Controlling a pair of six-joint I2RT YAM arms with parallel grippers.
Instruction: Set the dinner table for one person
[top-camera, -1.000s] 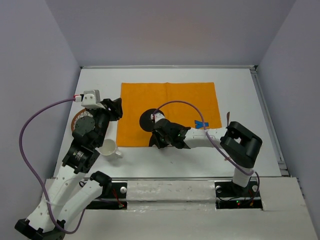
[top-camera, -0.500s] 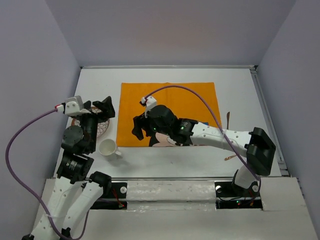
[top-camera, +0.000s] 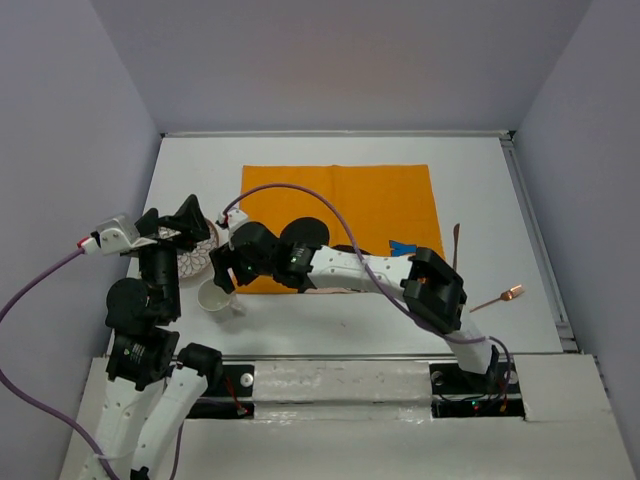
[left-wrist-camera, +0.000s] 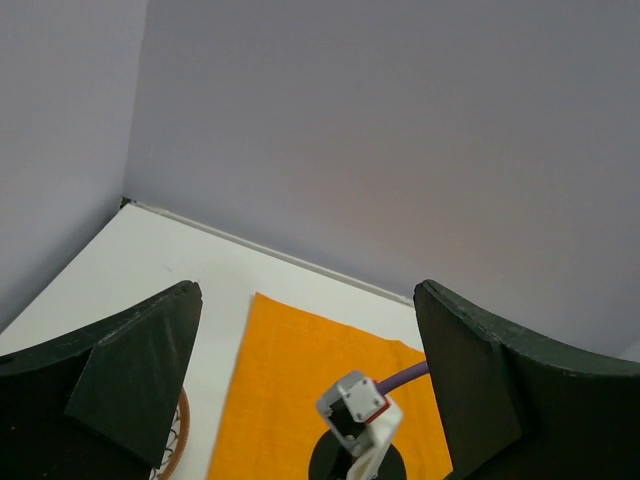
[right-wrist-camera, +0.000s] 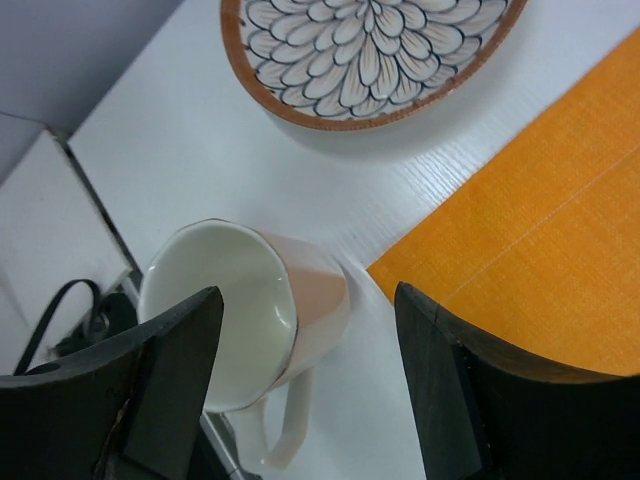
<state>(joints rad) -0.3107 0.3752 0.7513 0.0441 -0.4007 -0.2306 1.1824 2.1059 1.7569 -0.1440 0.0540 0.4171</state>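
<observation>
My right gripper's open fingers are already on both sides of that part of the mug, one over the mug's hollow. I should lower it next onto the mug's rim (top-camera: 233, 295) on the side by the placemat (top-camera: 350, 205).
The dinner table (top-camera: 480, 180) is a white top with an orange placemat (top-camera: 350, 205) at its middle. A white mug (top-camera: 213, 298) stands left of the mat's near corner, close to a flower-patterned plate (top-camera: 203, 250). My right gripper (top-camera: 227, 272) reaches across and hovers open above the mug. In the right wrist view the mug (right-wrist-camera: 250, 320) sits partly between the open gripper (right-wrist-camera: 310, 385), untouched by it, with the plate (right-wrist-camera: 370, 50) beyond. My left gripper (top-camera: 172, 222) is raised over the plate, wide open and empty; in its own view the gripper (left-wrist-camera: 310, 400) frames the placemat (left-wrist-camera: 280, 380).
A copper fork (top-camera: 500, 296) lies at the right near the front edge. Another slim utensil (top-camera: 456, 240) lies right of the mat, and a small blue piece (top-camera: 400, 247) sits on the mat's near right corner. A black figure (top-camera: 306, 232) is printed on the mat.
My right arm swept left across the placemat to above the mug and opened. My left arm lifted and drew back left, opening fully. The copper fork came into view at the right.
</observation>
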